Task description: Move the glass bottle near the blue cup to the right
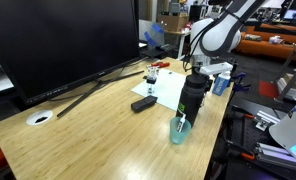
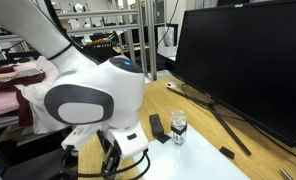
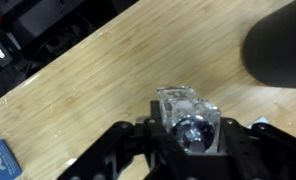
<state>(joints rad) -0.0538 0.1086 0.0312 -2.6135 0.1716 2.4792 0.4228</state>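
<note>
The glass bottle goes down onto the wooden tabletop beside the black flask next and is released there, since bare wood surrounds that spot.
In the wrist view my gripper (image 3: 188,138) is shut on the glass bottle (image 3: 183,105), a tiny clear bottle with a silvery top, seen from above over the wooden table. The blue cup (image 1: 179,129) stands near the table's front edge in an exterior view. Just behind it is a tall black shape (image 1: 194,95) where my arm comes down. I cannot tell gripper from black flask there, and the held bottle does not show. A dark blur (image 3: 283,45) at the wrist view's upper right is probably the flask.
A second small glass bottle (image 1: 150,75) (image 2: 178,128) stands by the monitor stand, next to a flat black object (image 1: 143,103) (image 2: 158,128). A white sheet (image 1: 168,90) lies behind the cup. A large monitor (image 1: 68,40) fills the back. My arm blocks much of an exterior view.
</note>
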